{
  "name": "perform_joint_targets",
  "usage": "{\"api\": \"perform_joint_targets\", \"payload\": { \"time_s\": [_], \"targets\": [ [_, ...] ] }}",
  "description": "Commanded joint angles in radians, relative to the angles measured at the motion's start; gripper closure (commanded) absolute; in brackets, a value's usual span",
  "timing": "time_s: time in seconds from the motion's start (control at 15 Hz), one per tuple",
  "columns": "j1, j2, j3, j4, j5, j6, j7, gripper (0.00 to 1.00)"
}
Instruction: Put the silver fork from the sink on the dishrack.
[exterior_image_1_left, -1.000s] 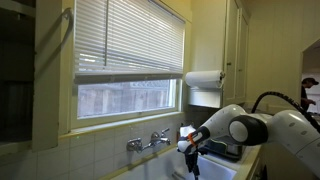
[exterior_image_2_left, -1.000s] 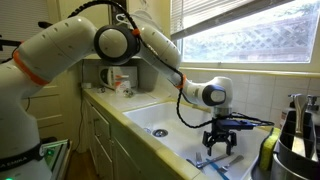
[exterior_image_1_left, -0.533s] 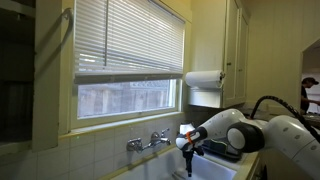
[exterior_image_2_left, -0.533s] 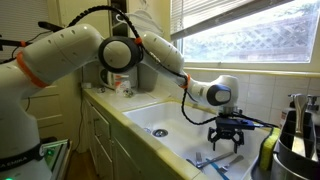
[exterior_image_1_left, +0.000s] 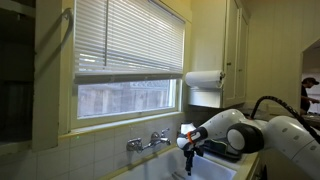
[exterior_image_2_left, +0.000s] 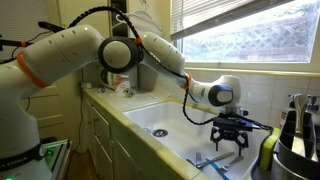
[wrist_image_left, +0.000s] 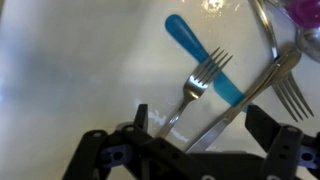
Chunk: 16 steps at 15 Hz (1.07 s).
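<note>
I will turn my gripper next, and I will lower it over the silver fork's handle (wrist_image_left: 175, 118).
A silver fork (wrist_image_left: 198, 84) lies on the pale floor of the sink (wrist_image_left: 70, 70), tines up in the wrist view, partly over a blue-handled utensil (wrist_image_left: 203, 52). Another silver utensil (wrist_image_left: 262, 88) lies slanted to its right. My gripper (wrist_image_left: 205, 125) is open, its two dark fingers straddling the fork's handle and the slanted utensil's handle, just above them. In both exterior views the gripper (exterior_image_2_left: 232, 141) (exterior_image_1_left: 190, 161) hangs low inside the sink (exterior_image_2_left: 150, 111), above the utensils (exterior_image_2_left: 210, 160). The dark dishrack (exterior_image_1_left: 228, 152) shows behind the arm, partly hidden.
A chrome faucet (exterior_image_1_left: 148, 142) stands at the sink's back under the window. A white paper-towel roll (exterior_image_1_left: 205, 78) hangs above the rack. A metal pot (exterior_image_2_left: 297, 140) and a yellow-green sponge (exterior_image_2_left: 266, 150) sit beside the sink. A purple item (wrist_image_left: 305, 12) lies in the sink corner.
The gripper has shifted slightly sideways and up. It stays open. The utensils have not moved.
</note>
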Motion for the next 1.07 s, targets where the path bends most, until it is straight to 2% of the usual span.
{"api": "perform_joint_targets", "payload": {
  "time_s": [0.0,0.27,0.6,0.73,0.8,0.93,1.0],
  "targets": [
    [-0.015,0.054,0.04,0.067,0.072,-0.012,0.142,0.0],
    [-0.02,0.102,0.058,0.118,0.119,0.005,0.312,0.0],
    [-0.04,0.156,0.04,0.185,0.149,0.029,0.514,0.02],
    [-0.041,0.185,0.038,0.231,0.137,0.016,0.527,0.09],
    [-0.042,0.201,0.042,0.256,0.134,0.004,0.523,0.22],
    [-0.034,0.235,0.035,0.305,0.114,-0.014,0.503,0.22],
    [-0.027,0.249,0.027,0.324,0.105,-0.018,0.508,0.31]
  ]
}}
